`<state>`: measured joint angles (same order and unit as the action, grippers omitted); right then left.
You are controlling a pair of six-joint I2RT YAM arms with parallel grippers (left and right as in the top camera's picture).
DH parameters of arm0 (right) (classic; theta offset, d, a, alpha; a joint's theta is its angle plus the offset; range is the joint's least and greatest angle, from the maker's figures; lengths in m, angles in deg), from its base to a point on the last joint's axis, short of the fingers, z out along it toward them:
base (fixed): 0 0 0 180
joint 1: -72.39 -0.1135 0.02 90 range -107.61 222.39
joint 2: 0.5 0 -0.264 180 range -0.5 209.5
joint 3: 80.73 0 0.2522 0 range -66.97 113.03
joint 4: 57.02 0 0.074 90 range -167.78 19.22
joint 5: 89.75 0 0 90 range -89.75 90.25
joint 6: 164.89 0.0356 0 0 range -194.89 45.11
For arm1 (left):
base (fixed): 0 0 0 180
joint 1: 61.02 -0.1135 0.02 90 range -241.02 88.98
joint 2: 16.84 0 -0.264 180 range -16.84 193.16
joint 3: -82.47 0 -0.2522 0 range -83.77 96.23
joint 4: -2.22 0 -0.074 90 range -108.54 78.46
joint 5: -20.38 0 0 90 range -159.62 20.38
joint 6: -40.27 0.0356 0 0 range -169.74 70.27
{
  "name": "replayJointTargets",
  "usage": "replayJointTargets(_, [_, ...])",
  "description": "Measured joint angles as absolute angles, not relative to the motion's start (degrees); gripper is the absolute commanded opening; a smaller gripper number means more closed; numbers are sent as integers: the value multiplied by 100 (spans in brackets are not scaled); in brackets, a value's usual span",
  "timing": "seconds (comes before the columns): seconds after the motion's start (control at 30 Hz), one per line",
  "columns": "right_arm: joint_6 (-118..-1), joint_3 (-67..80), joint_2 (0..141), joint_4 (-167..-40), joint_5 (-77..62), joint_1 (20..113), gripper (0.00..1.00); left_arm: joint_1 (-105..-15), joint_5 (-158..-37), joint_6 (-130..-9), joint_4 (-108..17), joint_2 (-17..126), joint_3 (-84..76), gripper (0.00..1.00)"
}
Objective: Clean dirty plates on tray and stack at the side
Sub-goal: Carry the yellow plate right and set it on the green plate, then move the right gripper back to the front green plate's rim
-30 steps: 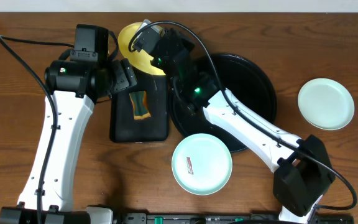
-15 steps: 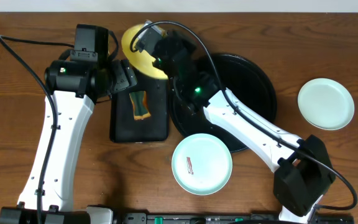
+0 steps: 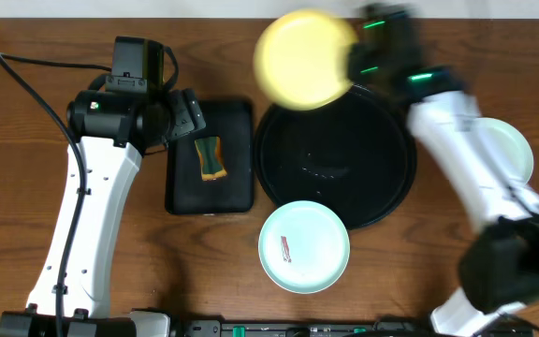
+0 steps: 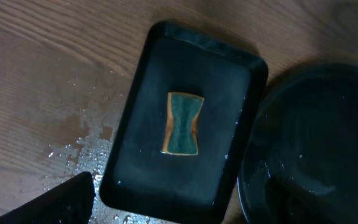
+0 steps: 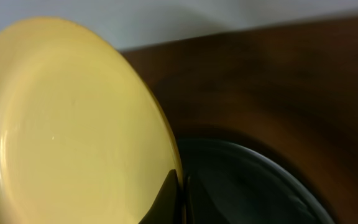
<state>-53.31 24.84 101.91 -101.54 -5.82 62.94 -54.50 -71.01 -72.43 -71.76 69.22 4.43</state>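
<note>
My right gripper holds the pale yellow plate (image 3: 305,58). It should next carry the plate to the right in the overhead view and down onto the light blue plate at the side to stack it.
My right gripper (image 5: 181,190) is shut on the rim of the pale yellow plate (image 3: 305,58), which it holds in the air above the far rim of the round black tray (image 3: 382,178). The plate fills the left of the right wrist view (image 5: 67,124). A light blue plate with a reddish smear (image 3: 304,246) lies on the table at the tray's near edge. Another light blue plate (image 3: 511,150) lies at the right, partly behind my right arm. My left gripper (image 3: 187,117) hovers over the rectangular tray; both dark fingers show, wide apart.
A small rectangular black tray (image 3: 210,192) holds a green and orange sponge (image 3: 211,157), also seen in the left wrist view (image 4: 183,122). Water drops wet the table left of it (image 4: 86,143). The round tray's wet rim (image 4: 260,186) lies right of it.
My right arm has swung quickly to the right, carrying the yellow plate from above the rectangular tray to above the round tray's far edge. The left arm has not moved.
</note>
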Motion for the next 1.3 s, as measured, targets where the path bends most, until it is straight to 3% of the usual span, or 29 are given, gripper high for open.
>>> replayJointTargets(0.33, [-4649,2543,10280,-12189,-1399,9669,1,-5450,-7098,-7243,-7176,6922,443,89])
replayJointTargets(0.57, [-4728,2329,10921,-12731,-1196,10856,1,-5450,-7098,-7241,-7174,6922,443,89])
replayJointTargets(0.83, [-5309,1545,11163,-12126,-1049,11201,1,-5450,-7098,-7243,-7174,6922,443,89])
replayJointTargets(0.87, [-5453,1527,11163,-12080,-1104,11186,6,-5450,-7098,-7243,-7176,6922,443,89])
replayJointTargets(0.9, [-5582,1525,11163,-12034,-1183,11164,30,-5450,-7098,-7243,-7174,6922,443,89])
replayJointTargets(0.93, [-5681,1525,11163,-11990,-1250,11144,40,-5450,-7098,-7243,-7174,6922,443,89])
replayJointTargets(1.13, [-6186,1516,11061,-11754,-1906,10943,52,-5450,-7098,-7243,-7174,6922,443,89])
replayJointTargets(1.3, [-6522,1501,10226,-11702,-2308,10397,51,-5450,-7096,-7243,-7174,6922,443,89])
